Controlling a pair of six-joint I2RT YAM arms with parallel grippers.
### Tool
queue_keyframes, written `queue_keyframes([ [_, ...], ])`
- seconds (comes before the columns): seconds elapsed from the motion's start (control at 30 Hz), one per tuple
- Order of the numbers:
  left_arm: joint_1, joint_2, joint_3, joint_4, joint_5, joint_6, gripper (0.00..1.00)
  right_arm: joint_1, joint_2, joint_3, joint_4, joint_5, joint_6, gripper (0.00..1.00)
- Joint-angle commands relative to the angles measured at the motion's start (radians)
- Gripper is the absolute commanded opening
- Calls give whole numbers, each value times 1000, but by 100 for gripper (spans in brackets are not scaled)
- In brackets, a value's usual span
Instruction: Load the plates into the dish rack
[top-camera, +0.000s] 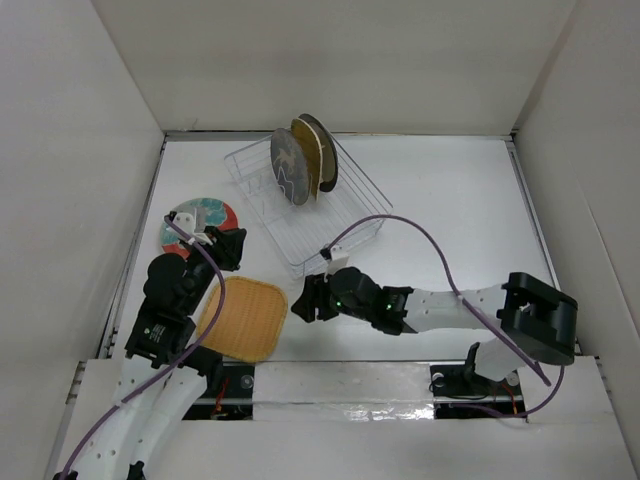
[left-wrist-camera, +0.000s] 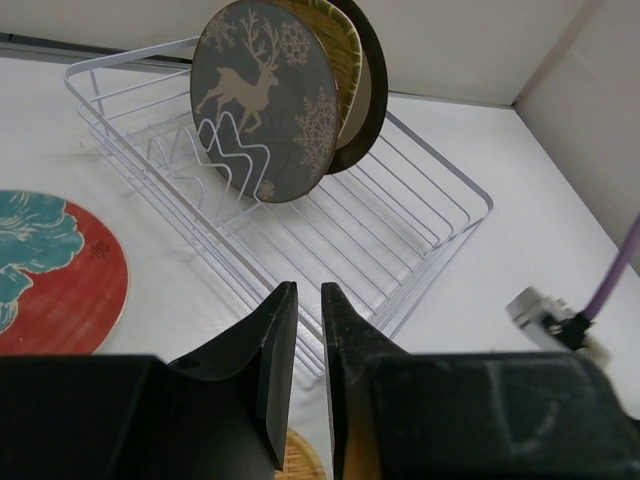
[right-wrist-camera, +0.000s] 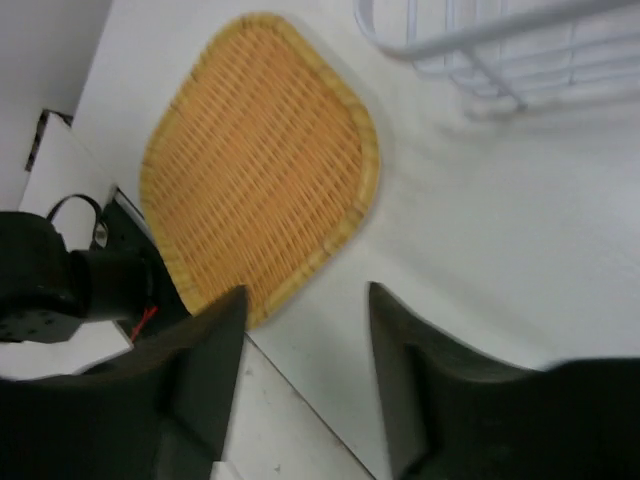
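Observation:
I'll next move my right gripper down and to its left in the top view, around the square plate's nearest edge there.
The dish rack (top-camera: 330, 225) stands at the back middle. The deer plate (top-camera: 288, 168), the yellow fan-shaped plate (top-camera: 308, 152) and the dark-rimmed plate (top-camera: 327, 150) stand upright in its far end. The red-teal plate (top-camera: 192, 222) lies flat at the left. The yellow woven square plate (top-camera: 243, 318) lies flat near the front. My left gripper (top-camera: 228, 247) is shut and empty between those two plates, facing the rack (left-wrist-camera: 420, 230). My right gripper (top-camera: 305, 298) is open and empty, just right of the square plate (right-wrist-camera: 260, 160).
White walls close in the table on the left, back and right. The table's front edge with a metal strip (top-camera: 340, 385) runs just in front of the square plate. Purple cables (top-camera: 420, 235) loop over both arms.

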Motion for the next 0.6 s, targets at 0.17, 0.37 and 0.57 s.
queue_keyframes([
  [0.17,4,-45,3,25,2,-8,15,14,211,-48,365,-106,324,66],
  [0.37,4,-60,1,25,-1,-9,16,14,434,-33,527,-172,499,64],
  [0.57,4,-83,1,28,-9,-11,16,34,554,-18,602,-206,665,54],
])
